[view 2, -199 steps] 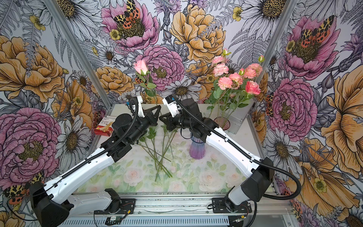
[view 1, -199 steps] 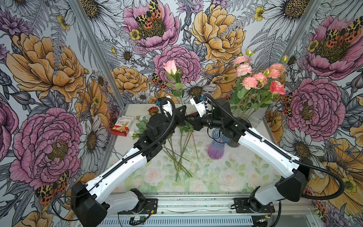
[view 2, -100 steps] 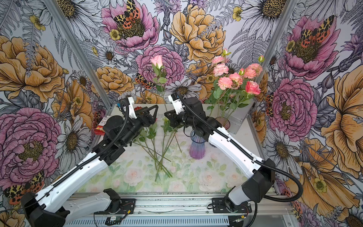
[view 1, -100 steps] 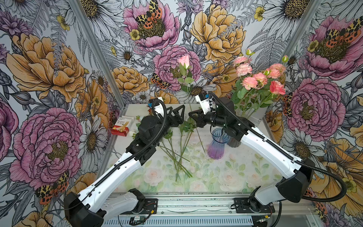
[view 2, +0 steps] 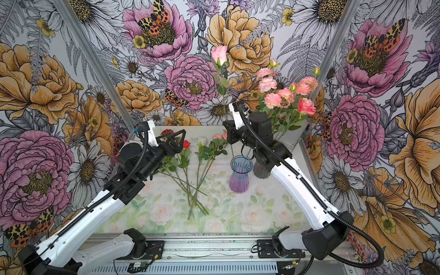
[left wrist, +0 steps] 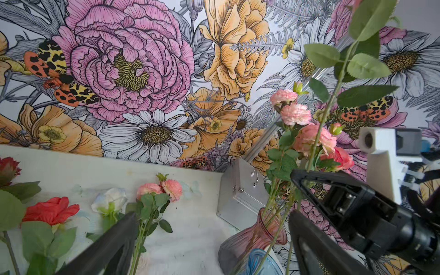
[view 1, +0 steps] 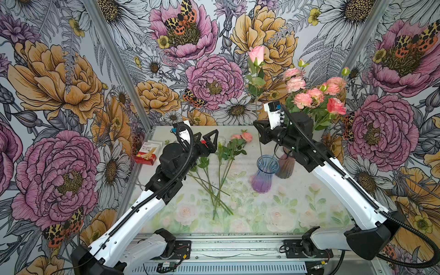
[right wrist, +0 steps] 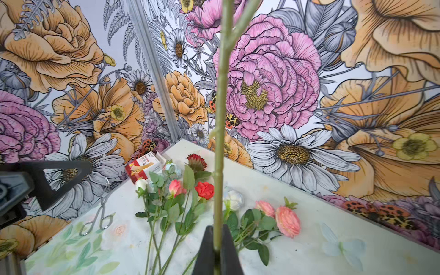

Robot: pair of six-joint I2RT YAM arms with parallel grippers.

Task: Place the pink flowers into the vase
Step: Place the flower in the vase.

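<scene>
The blue-purple vase's opening (view 1: 267, 163) is below my right gripper, where the lower end of the rose's stem reaches. Next, my right gripper lowers the upright stem deeper into it and releases.
My right gripper (view 1: 259, 129) (right wrist: 217, 238) is shut on the green stem of a pink rose (view 1: 257, 53) (view 2: 219, 54) and holds it upright. The stem's lower end reaches the mouth of a blue-purple vase (view 1: 265, 173); whether it is inside I cannot tell. Right behind it, a pinkish vase (view 1: 285, 166) holds several pink flowers (view 1: 312, 95). Another pink spray (view 1: 241, 137) (right wrist: 287, 220) lies on the table. My left gripper (view 1: 208, 135) (left wrist: 212, 221) is open and empty, left of the held stem and above the flowers lying on the table.
Red flowers (right wrist: 204, 190), a white rose (left wrist: 110, 198) and crossed green stems (view 1: 214, 188) lie mid-table. A red-and-white box (view 1: 147, 152) and metal scissors (right wrist: 100, 214) sit at the back left. A metal box (left wrist: 240, 192) stands in the back right corner.
The left gripper let go of the rose stem, opened wide and drew back to the left. The right gripper carried the rose to the right, over to the vases.
</scene>
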